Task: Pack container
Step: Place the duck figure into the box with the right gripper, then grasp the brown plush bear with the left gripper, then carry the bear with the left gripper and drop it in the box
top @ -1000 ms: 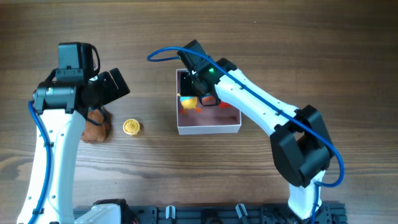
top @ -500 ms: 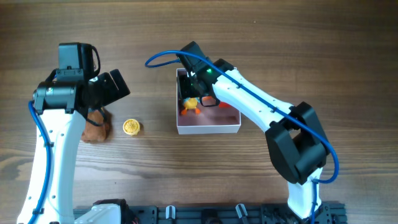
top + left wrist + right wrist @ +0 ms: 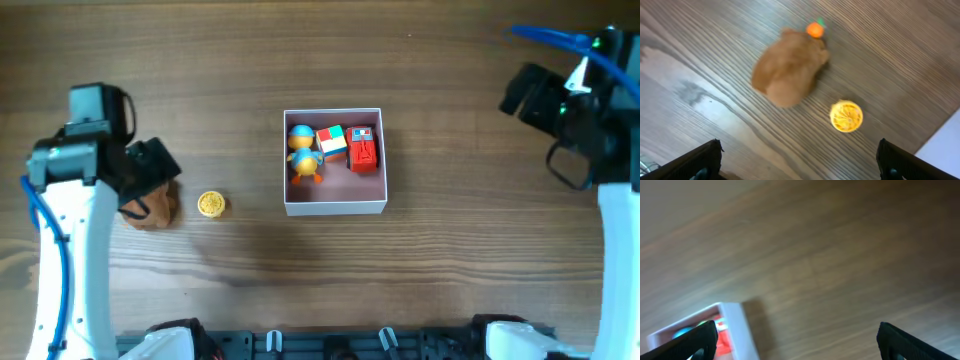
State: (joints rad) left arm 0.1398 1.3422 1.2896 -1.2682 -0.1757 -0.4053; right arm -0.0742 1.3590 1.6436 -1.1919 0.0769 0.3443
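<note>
I will next lower my left gripper with open fingers around the brown plush toy's body (image 3: 154, 209) (image 3: 790, 69). The toy lies below it on the tabletop, where bare wood leaves room for my fingers.
The container (image 3: 336, 207), a white-walled square box with a pink floor, sits mid-table. Inside lie a yellow, blue and orange figure (image 3: 303, 152), a multicoloured cube (image 3: 331, 140) and a red toy (image 3: 364, 149). My right gripper (image 3: 545, 130) is far off to its right, open and empty. The right wrist view (image 3: 800, 346) shows the container's white wall (image 3: 735, 330) and some of its red and blue contents at lower left. My left gripper (image 3: 152, 172) hangs open above a brown plush toy (image 3: 790, 67). Between its fingers (image 3: 800, 167) is bare wood. A yellow disc (image 3: 846, 116) lies beside the plush.
In the overhead view the yellow disc (image 3: 210, 204) lies between the plush (image 3: 150, 212) and the container. Bare wooden tabletop surrounds the box on all sides. A black rail runs along the table's near edge (image 3: 330, 345).
My right gripper opened and left the yellow-blue figure in the container, then pulled away to the far right. The left arm shifted slightly left and toward the near edge.
</note>
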